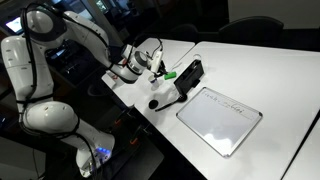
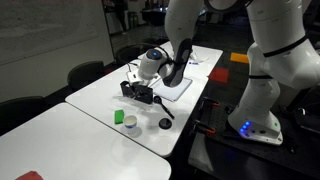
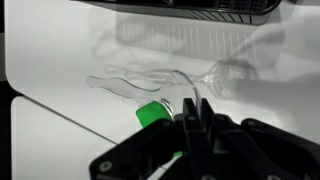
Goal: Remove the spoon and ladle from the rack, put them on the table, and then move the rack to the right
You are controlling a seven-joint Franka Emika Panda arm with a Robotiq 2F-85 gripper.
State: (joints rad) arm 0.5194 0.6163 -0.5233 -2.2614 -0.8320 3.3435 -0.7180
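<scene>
I will next move my gripper down away from the rack (image 2: 140, 92) and let go of the spoon on the bare tabletop (image 2: 138, 110) beside the green object, because that spot is below my fingers.
My gripper (image 3: 190, 103) is shut on the rounded end of the pale see-through spoon (image 3: 140, 82). The spoon's thin handle points away from the fingers, low over the white table (image 1: 270, 80); whether it touches the table I cannot tell. The black rack (image 1: 190, 72) stands just beyond, along the top edge of the wrist view as the rack (image 3: 200, 8). The black ladle (image 1: 183, 98) lies on the table near its edge, by the rack (image 2: 140, 92). In both exterior views the gripper (image 1: 155, 66) (image 2: 143, 78) hangs beside the rack.
A small green object (image 3: 152, 112) sits right by my fingers, next to the rack (image 1: 168, 74). A flat white grey-rimmed board (image 1: 220, 118) lies on the table beyond the rack. A white cup (image 2: 131, 127) stands on the table. The table edge runs close below the ladle.
</scene>
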